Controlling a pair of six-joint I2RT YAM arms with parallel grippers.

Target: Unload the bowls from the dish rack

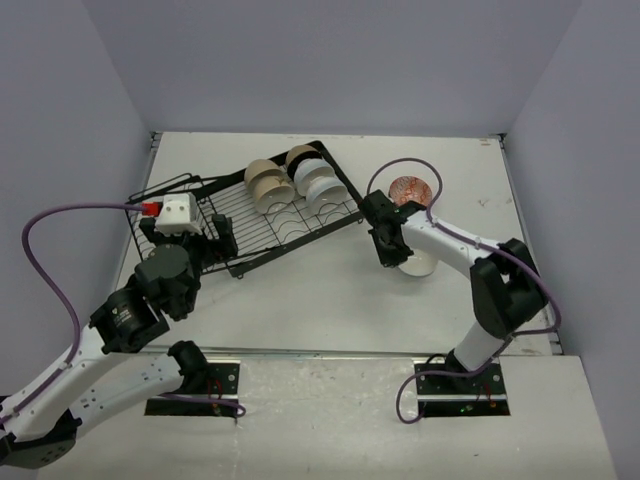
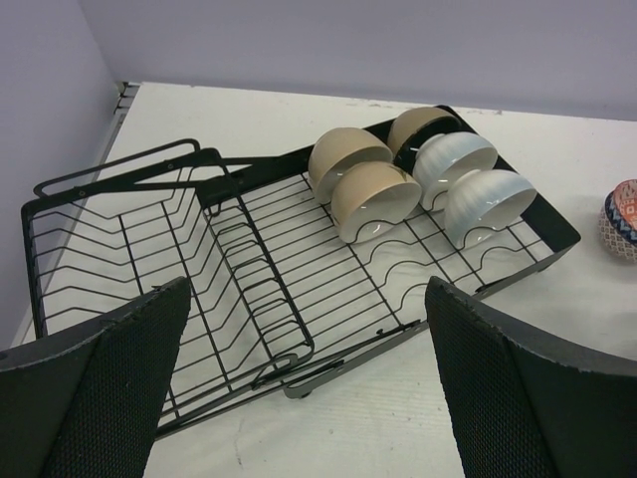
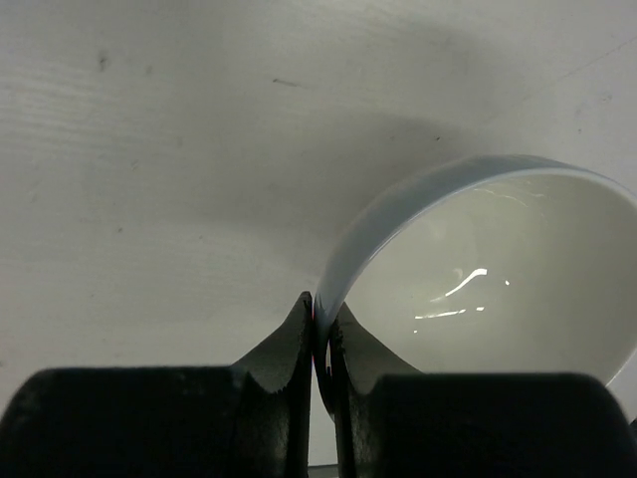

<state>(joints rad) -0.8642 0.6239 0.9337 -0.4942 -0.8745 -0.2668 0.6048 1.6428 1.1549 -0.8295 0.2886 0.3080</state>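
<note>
Next, the right gripper moves down and eases slightly outward to set down the white bowl [image 3: 498,269], then releases the bowl's rim, as the bare tabletop lies below the gripper.
The black wire dish rack [image 1: 290,235] lies slanted at the table's back left. Several bowls stand on edge in its far end: beige ones [image 2: 373,194] and white ones [image 2: 488,199], with a beige one [image 1: 268,185] and a white one [image 1: 318,182] plain from above. My left gripper [image 1: 218,240] hovers open over the rack's near left end, its fingers [image 2: 498,378] wide apart and holding nothing. My right gripper [image 3: 320,309] is shut on the rim of a white bowl [image 3: 498,269] [image 1: 418,262], which is upright to the right of the rack.
A blue-white patterned bowl [image 1: 410,190] with a red-brown inside sits on the table just behind the right gripper, and it shows at the right edge of the left wrist view [image 2: 619,219]. Grey walls close in the table on three sides.
</note>
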